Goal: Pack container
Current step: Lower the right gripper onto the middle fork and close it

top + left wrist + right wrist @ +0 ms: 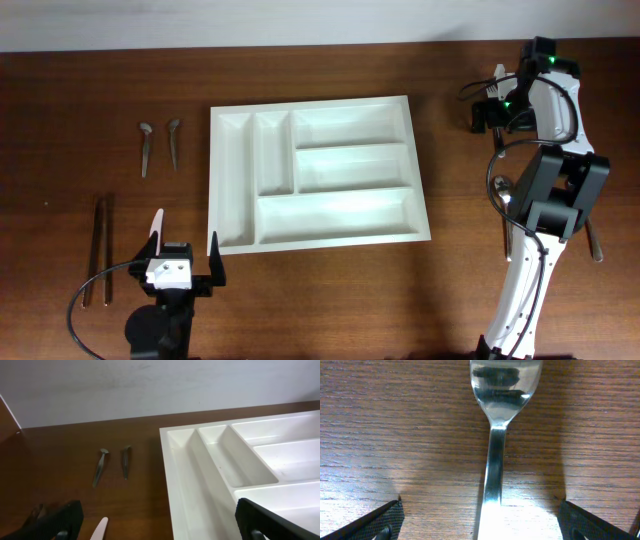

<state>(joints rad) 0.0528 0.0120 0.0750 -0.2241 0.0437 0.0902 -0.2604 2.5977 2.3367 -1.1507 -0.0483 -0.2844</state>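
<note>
My right gripper slides outward along the handle toward the head next and closes on the fork's neck (498,426). Its open fingers straddle the handle short of the neck.
The container (315,170) is a large white tray with several compartments, lying mid-table with nothing in it; its left part shows in the left wrist view (240,465). My left gripper (183,262) (160,525) is open near the tray's front left corner, with nothing held. A white pointed tip (100,527) lies on the wood between its fingers. My right gripper (497,112) (480,525) is open and points down at a metal fork (492,90) (492,460). The fork's handle runs between the fingers, untouched.
Two small spoons (145,148) (174,142) lie left of the tray. Two dark sticks (103,250) lie at the far left. By the right arm's base are a spoon (500,185) and another metal handle (595,245).
</note>
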